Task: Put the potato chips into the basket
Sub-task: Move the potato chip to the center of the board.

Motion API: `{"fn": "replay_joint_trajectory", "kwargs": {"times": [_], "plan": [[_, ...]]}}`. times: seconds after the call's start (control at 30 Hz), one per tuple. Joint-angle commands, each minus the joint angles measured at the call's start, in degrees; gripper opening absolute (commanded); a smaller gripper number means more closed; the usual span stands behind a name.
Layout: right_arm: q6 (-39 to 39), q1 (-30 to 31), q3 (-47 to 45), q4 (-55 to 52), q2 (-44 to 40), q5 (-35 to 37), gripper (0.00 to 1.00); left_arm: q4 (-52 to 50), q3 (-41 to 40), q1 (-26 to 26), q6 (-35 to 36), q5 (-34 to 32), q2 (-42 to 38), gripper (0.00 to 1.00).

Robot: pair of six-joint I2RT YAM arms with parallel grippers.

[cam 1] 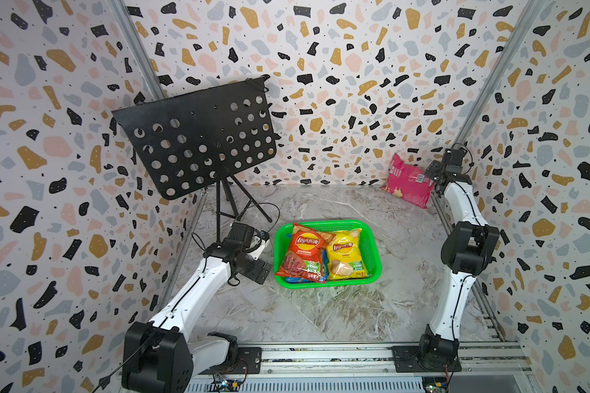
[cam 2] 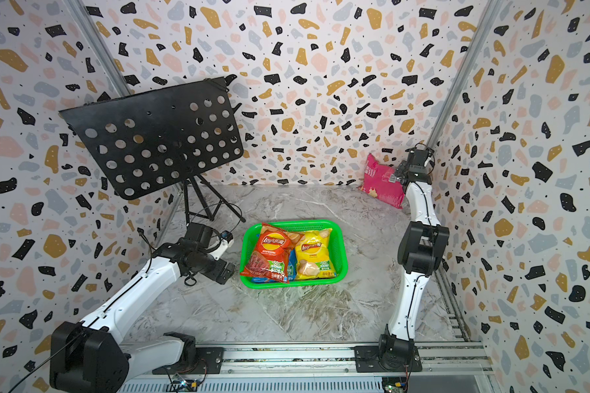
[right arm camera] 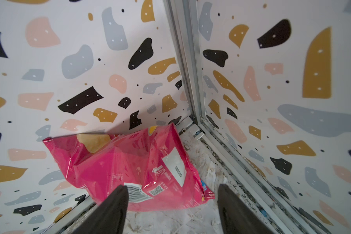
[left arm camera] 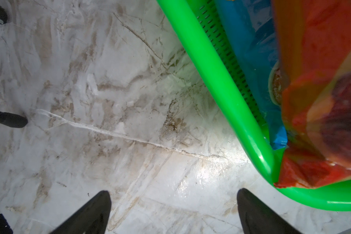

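My right gripper lowers onto the pink bag next until its open fingers straddle the fold by the white label (cam 1: pixel 421 178) (right arm camera: pixel 151 181), as it lies just below them.
The green basket (cam 1: pixel 324 224) (cam 2: pixel 292 224) sits mid-table holding an orange-red bag (cam 1: pixel 304 253) of potato chips, a yellow one (cam 1: pixel 346 255) beside it, and a blue one (cam 1: pixel 297 279) mostly hidden under the orange-red bag. A larger pink bag (cam 1: pixel 407 183) (right arm camera: pixel 130 162) leans against the back wall in the far right corner. My right gripper (right arm camera: pixel 173 187) (cam 1: pixel 428 177) is open just short of the pink bag, holding nothing. My left gripper (left arm camera: pixel 173 191) (cam 1: pixel 263 270) hangs open over bare marble beside the basket's left wall (left arm camera: pixel 221 81).
A black perforated music stand (cam 1: pixel 198 136) on tripod legs (cam 1: pixel 232 204) occupies the back left. Patterned walls enclose the table on three sides, and an aluminium corner post (right arm camera: pixel 190 81) stands right behind the pink bag. A metal rail (cam 1: pixel 321 357) runs along the front edge.
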Motion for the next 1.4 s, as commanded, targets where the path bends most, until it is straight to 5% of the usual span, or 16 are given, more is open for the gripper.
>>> {"fn": "replay_joint_trajectory", "kwargs": {"times": [0.0, 0.23, 0.37, 0.67, 0.97, 1.37], "plan": [[-0.5, 0.2, 2.9, 2.6, 3.5, -0.6, 0.73, -0.4, 0.7, 0.2, -0.3, 1.1, 0.1, 1.00], [-3.3, 0.2, 3.6, 7.8, 6.5, 2.8, 0.72, -0.4, 0.8, 0.1, -0.3, 1.4, 0.3, 1.00], [-4.8, 0.2, 5.7, 7.1, 7.8, 1.5, 0.62, -0.5, 0.8, 0.1, -0.3, 1.7, 0.3, 1.00], [-3.4, 0.2, -4.8, 10.0, -0.4, -4.8, 0.00, -0.6, 1.0, 0.1, -0.3, 1.7, 0.3, 1.00], [0.9, 1.1, -29.9, 20.7, -18.9, -8.9, 0.00, -0.6, 1.0, 0.1, -0.3, 1.9, -0.1, 1.00], [-8.3, 9.4, -52.9, 8.9, -42.2, 5.4, 0.00, -0.2, 0.7, 0.1, -0.4, 1.4, -2.1, 1.00]]}}
